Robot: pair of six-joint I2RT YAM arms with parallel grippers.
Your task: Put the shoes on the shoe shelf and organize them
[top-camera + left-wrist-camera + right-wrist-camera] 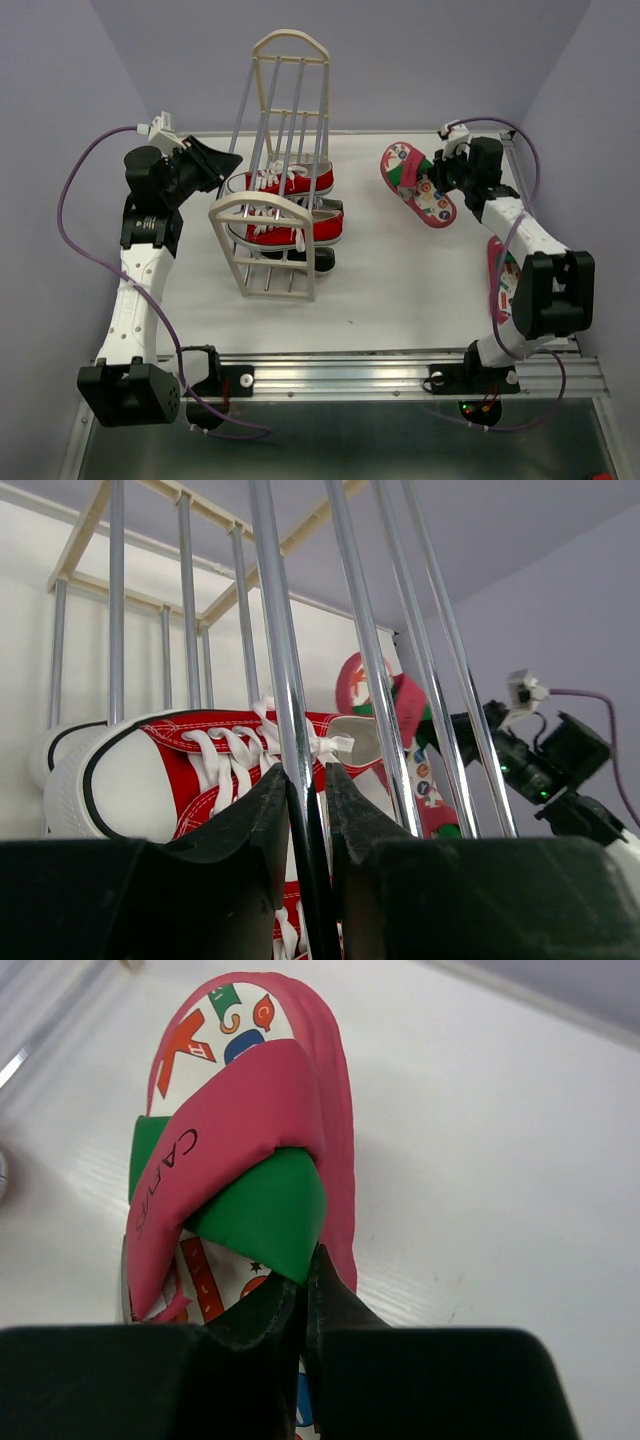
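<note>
My right gripper holds the flip-flop. It should carry the flip-flop to the left in the top view, to the bare top rods of the shelf, and let go of it crosswise.
The shoe shelf (262,210) stands on the table's left half, cream arched ends joined by grey rods. Two red sneakers (292,180) lie on its tiers, and a black sneaker (322,260) shows low at its right side. My left gripper (218,162) is shut on one grey rod (300,810) of the shelf, with a red sneaker (180,760) just behind the rod. My right gripper (440,178) is shut on the green strap (265,1210) of a pink flip-flop (250,1100), which is held up in the air at the back right (412,180) with its toe end tilted up. The second flip-flop (497,275) lies under my right arm.
The table's back edge meets the wall just behind the shelf. The right table edge runs close beside the right arm. My right arm (540,760) shows through the rods in the left wrist view. A metal rail (400,375) carries both arm bases along the near edge.
</note>
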